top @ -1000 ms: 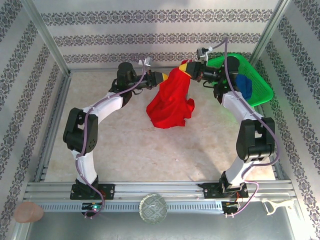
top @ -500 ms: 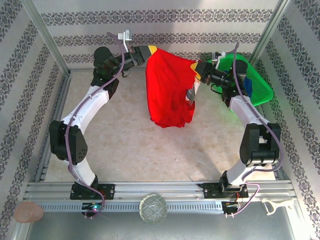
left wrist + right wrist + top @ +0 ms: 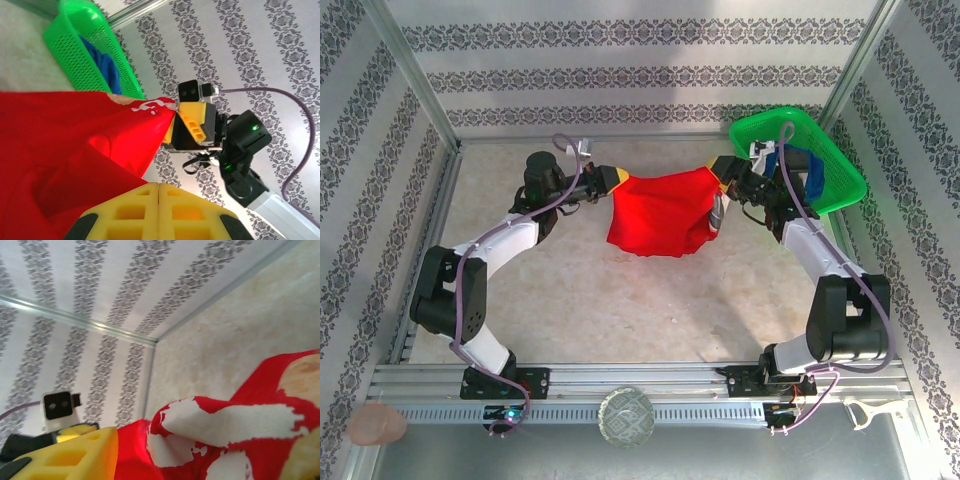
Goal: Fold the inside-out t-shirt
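Note:
The shirt's lower edge sags onto the tabletop, so my left gripper will move down and back over the shirt's resting lower part and release its top edge.
The inside-out t-shirt (image 3: 660, 215), bright red and wrinkled, hangs stretched between my two grippers over the back of the table, its lower edge sagging onto the surface. My left gripper (image 3: 612, 180) is shut on the shirt's left top edge; in the left wrist view its yellow fingertips (image 3: 158, 186) meet with red cloth (image 3: 65, 150) beside them. My right gripper (image 3: 723, 175) is at the shirt's right top corner. In the right wrist view its jaws stand apart, one yellow finger (image 3: 70, 457) at the lower left, and loose red cloth (image 3: 225, 440) lies across the gap.
A green basket (image 3: 840, 160) with a dark blue garment (image 3: 810, 175) stands at the back right, just behind the right gripper. Patterned walls close in the back and sides. A round dish (image 3: 625, 415) sits on the near rail.
The left arm came down from its raised position and the shirt now hangs lower and wider between the grippers. The right gripper's jaws have parted and it has moved slightly right.

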{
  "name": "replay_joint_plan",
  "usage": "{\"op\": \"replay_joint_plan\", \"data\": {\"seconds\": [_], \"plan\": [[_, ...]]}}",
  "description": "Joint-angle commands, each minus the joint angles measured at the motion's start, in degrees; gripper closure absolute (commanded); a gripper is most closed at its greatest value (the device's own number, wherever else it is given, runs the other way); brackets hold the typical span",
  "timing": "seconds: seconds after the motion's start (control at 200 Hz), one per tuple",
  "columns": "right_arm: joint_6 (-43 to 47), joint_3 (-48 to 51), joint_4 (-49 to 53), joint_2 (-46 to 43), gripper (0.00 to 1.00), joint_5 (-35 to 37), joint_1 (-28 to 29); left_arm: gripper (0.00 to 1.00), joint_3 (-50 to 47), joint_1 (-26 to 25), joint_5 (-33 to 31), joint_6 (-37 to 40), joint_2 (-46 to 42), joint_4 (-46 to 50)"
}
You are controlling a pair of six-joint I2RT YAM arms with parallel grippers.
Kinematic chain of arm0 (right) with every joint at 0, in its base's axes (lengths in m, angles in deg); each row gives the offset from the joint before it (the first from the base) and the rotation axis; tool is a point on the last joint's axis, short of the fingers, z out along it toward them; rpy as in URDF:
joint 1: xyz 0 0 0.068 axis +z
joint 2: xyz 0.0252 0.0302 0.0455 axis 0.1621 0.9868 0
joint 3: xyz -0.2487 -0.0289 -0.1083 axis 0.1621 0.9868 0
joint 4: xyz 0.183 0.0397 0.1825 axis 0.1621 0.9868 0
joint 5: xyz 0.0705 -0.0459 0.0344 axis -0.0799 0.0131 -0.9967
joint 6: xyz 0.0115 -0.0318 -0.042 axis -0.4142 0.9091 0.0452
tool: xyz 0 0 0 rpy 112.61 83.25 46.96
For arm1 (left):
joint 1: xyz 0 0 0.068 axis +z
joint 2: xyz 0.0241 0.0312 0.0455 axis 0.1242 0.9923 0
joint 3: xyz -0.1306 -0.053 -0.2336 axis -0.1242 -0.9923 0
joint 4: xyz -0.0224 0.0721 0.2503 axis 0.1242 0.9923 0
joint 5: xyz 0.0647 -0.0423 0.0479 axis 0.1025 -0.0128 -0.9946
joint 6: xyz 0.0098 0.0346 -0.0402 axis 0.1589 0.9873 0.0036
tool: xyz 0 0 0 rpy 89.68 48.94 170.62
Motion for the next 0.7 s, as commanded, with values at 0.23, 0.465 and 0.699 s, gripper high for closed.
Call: {"op": "replay_joint_plan", "data": {"seconds": [0.23, 0.465, 0.699], "plan": [[11.2, -4.2, 29.8, -3.2, 0.46, 18.4, 1.7, 1.0, -0.5, -6.4, 8.3, 7.7, -1.9, 5.5], [11.4, -5.1, 46.2, -5.1, 0.34, 35.1, 2.3, 1.0, -3.1, -14.6, 10.1, 13.3, 2.2, 11.6], [13.0, -4.0, 50.8, -7.9, 0.32, 41.5, 4.5, 0.38, -3.4, -14.9, 5.9, 21.3, 0.6, 21.0]]}}
